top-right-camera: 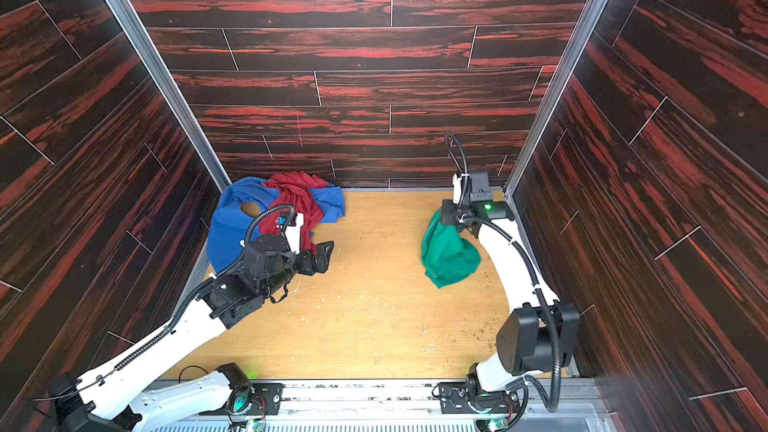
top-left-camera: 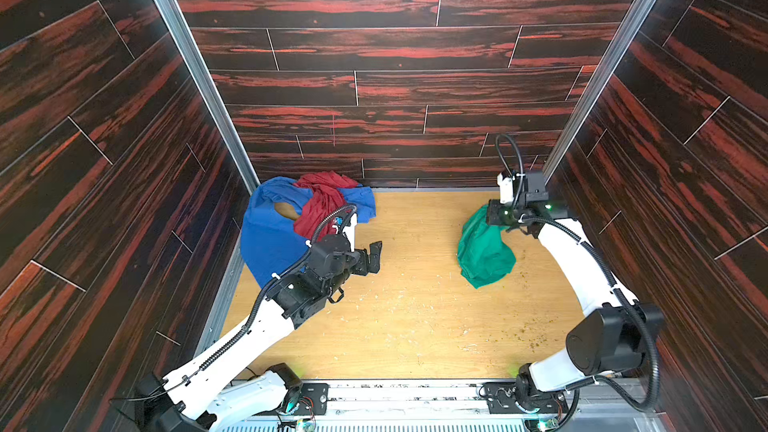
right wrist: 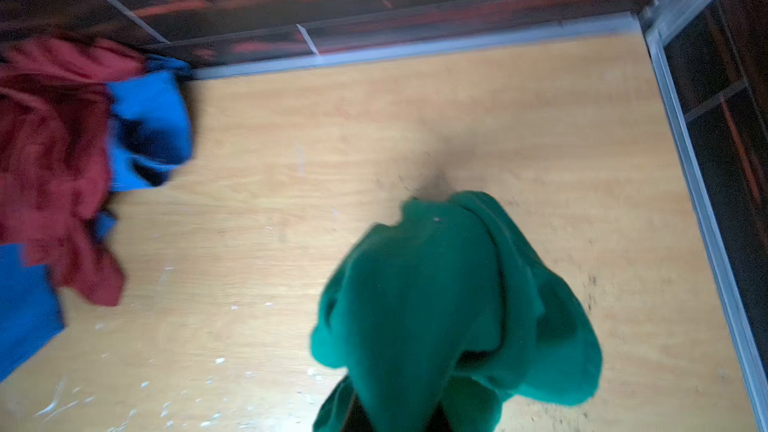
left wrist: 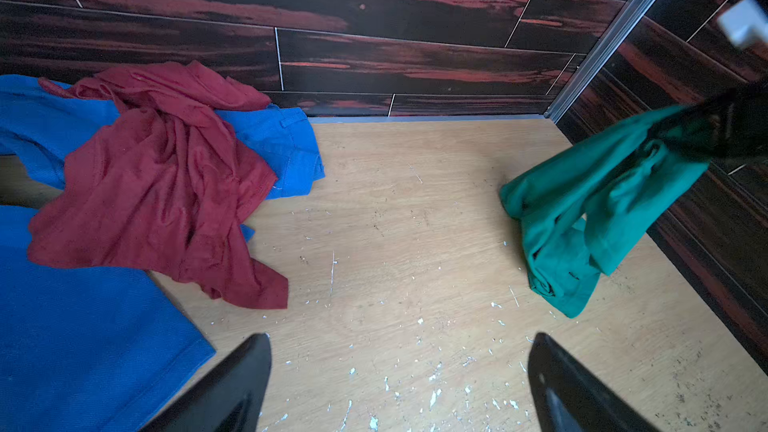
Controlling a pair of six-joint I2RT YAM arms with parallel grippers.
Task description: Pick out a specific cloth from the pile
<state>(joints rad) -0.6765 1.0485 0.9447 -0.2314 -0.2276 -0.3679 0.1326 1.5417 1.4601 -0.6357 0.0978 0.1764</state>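
I should lower my right gripper toward the emerald-green cloth's lower end next and release the cloth on the tabletop, where bare wood lies between it and the pile.
The emerald-green cloth hangs bunched from my right gripper, which is shut on its upper end, near the back right corner. In the right wrist view the cloth drapes over the right gripper and hides most of both fingers. The left wrist view shows the cloth hanging down towards the table; I cannot tell whether it touches. The pile sits at the back left: a royal-blue cloth with a dark red one on it. My left gripper stands open and empty beside the pile.
Dark red wood-pattern walls enclose the light wooden tabletop on three sides, with metal corner posts at the back. White flecks and dark crumbs litter the table. The right arm's elbow stands at the front right.
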